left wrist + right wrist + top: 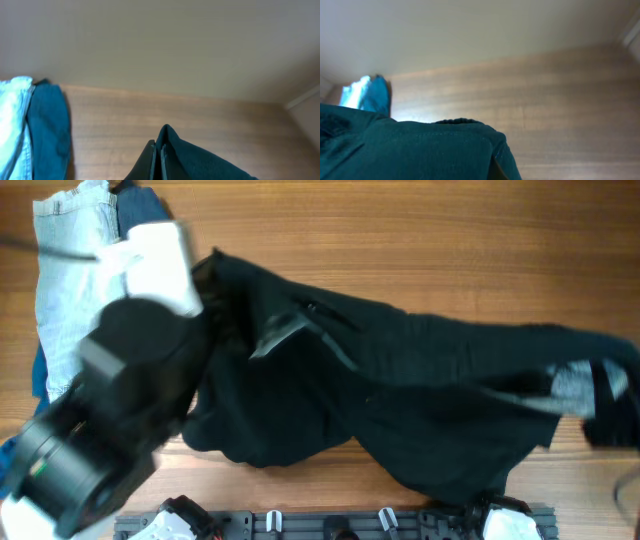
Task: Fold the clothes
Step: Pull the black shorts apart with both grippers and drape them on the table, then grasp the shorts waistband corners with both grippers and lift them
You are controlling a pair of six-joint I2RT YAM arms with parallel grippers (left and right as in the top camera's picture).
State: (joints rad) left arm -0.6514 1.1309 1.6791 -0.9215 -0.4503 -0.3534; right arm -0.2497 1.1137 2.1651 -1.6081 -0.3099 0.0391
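Note:
The left gripper moves outward next, lowers partway toward the bare wood behind the garment (142, 112), then releases the garment's end from above the table, since that part of the wood lies clear.
A black garment (400, 370) hangs stretched across the wooden table between my two grippers, sagging in the middle. My left gripper (207, 280) is shut on its left end; the left wrist view shows the fingers (159, 157) pinched on a peak of dark cloth (200, 160). My right gripper (605, 395) holds the right end. In the right wrist view the cloth (420, 150) drapes over the jaws and hides most of them, with only a finger edge (496, 169) showing.
A pile of light and dark blue jeans (70, 270) lies at the table's far left; it also shows in the left wrist view (35, 130) and the right wrist view (367, 95). Bare wood (450, 240) lies behind the garment.

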